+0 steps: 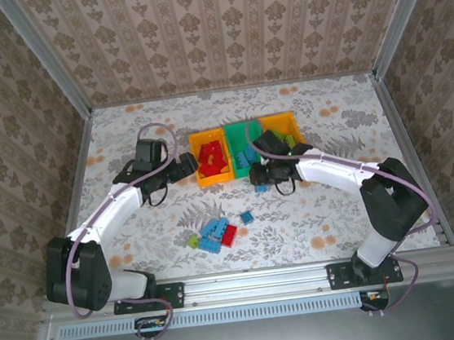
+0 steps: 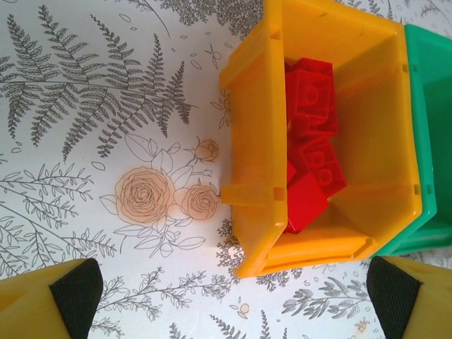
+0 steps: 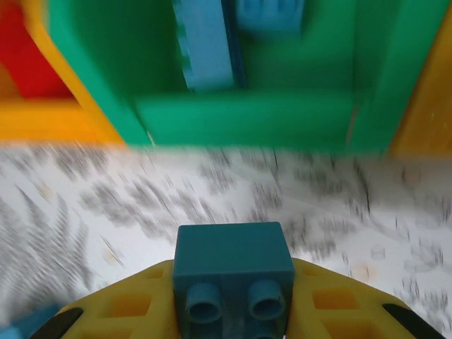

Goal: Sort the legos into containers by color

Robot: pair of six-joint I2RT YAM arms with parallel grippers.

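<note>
My right gripper should move the blue lego outward over the near side of the green bin next and let go of it inside, because blue legos are already there.
Three bins stand side by side: a left orange bin [image 1: 195, 159] with red legos [image 1: 213, 158], a green bin [image 1: 232, 136] with blue legos [image 3: 205, 42], and a right orange bin [image 1: 290, 118] with lime ones. My right gripper [image 1: 260, 176] hovers just in front of the green bin [image 3: 240, 116], shut on a blue lego [image 3: 233, 272]; this view is motion-blurred. My left gripper [image 1: 181, 167] is wide open with nothing between its pads [image 2: 74, 293], at the near left corner of the orange bin [image 2: 254, 212], where red legos [image 2: 314, 141] lie.
A loose pile of blue, red and lime legos [image 1: 216, 233] lies on the floral table cover near the front centre, with a single blue lego [image 1: 247, 216] beside it. Metal frame rails border the table on both sides.
</note>
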